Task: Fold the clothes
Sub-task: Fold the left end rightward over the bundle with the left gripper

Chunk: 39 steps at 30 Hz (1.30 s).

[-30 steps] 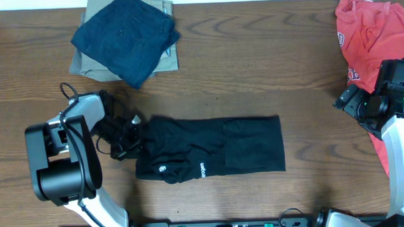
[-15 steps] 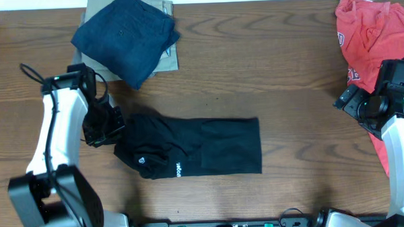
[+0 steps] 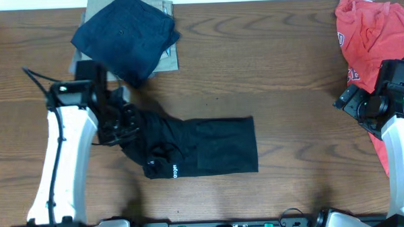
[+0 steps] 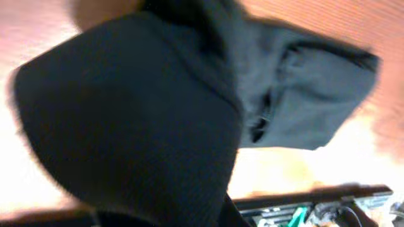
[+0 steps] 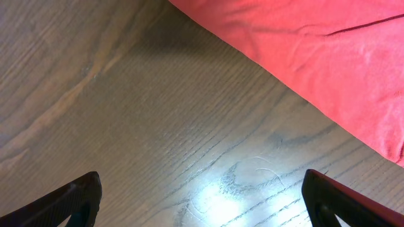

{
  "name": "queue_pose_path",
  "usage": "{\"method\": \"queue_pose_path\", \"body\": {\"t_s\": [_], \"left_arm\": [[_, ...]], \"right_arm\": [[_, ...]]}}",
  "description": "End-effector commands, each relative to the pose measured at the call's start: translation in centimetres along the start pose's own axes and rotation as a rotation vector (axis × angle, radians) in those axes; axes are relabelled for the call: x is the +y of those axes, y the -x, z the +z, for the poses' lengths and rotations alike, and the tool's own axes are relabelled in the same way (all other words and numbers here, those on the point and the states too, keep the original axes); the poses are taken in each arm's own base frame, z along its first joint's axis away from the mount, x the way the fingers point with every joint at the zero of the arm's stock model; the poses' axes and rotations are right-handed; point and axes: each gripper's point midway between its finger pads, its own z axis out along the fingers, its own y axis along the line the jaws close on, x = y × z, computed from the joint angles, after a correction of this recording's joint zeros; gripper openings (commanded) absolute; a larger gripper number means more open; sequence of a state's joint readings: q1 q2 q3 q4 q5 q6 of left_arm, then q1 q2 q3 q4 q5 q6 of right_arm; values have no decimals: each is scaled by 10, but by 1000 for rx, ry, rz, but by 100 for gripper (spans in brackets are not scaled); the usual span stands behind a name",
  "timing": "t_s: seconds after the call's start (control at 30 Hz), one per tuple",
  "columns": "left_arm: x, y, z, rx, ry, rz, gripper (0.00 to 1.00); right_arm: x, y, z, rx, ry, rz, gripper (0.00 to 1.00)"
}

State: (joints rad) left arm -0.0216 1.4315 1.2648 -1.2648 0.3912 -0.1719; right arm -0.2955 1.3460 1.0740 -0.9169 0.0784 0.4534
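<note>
The folded T-shirt's flat end (image 3: 231, 145) (image 4: 328, 98) is to the right of my left gripper in the overhead view. I will carry the T-shirt's bunched end over it and release there.
The clothes, a black T-shirt (image 3: 210, 148) with small white lettering, lie folded into a long strip across the middle of the table. Its left end is bunched and lifted in my left gripper (image 3: 126, 121), which is shut on the cloth. In the left wrist view the black T-shirt (image 4: 139, 107) fills most of the picture and hides the fingers. My right gripper (image 3: 348, 99) hovers at the far right, away from the shirt. It is open (image 5: 202, 197) over bare wood, with nothing between its fingers.
A navy folded garment (image 3: 125, 36) lies on a khaki one (image 3: 166, 57) at the back left, close behind my left arm. A red shirt (image 3: 371, 33) is heaped at the back right, and its edge (image 5: 315, 57) shows just beyond my right gripper.
My left gripper has lifted the shirt's left end, and the whole strip has slid left. The right arm has not moved.
</note>
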Motion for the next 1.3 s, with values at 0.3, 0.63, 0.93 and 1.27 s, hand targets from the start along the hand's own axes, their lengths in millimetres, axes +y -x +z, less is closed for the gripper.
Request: {"method": "queue_pose_path", "body": {"t_s": [0.3,0.63,0.93,1.27], "left_arm": [[-108,-15,12,-70,-140,170,6],[-149,-28,17,-91,-203,249,6],[-162,-28,35,-157,-131,285,6],[-189,-23,62,-165,-147,321,6]], "right_arm": [[0,3,-3,-13,5,0,99],[0,3,-3,-13,5,0,99],[0,3,-3,-12,5,0,99],[0,3,-3,-13,5,0,99]]}}
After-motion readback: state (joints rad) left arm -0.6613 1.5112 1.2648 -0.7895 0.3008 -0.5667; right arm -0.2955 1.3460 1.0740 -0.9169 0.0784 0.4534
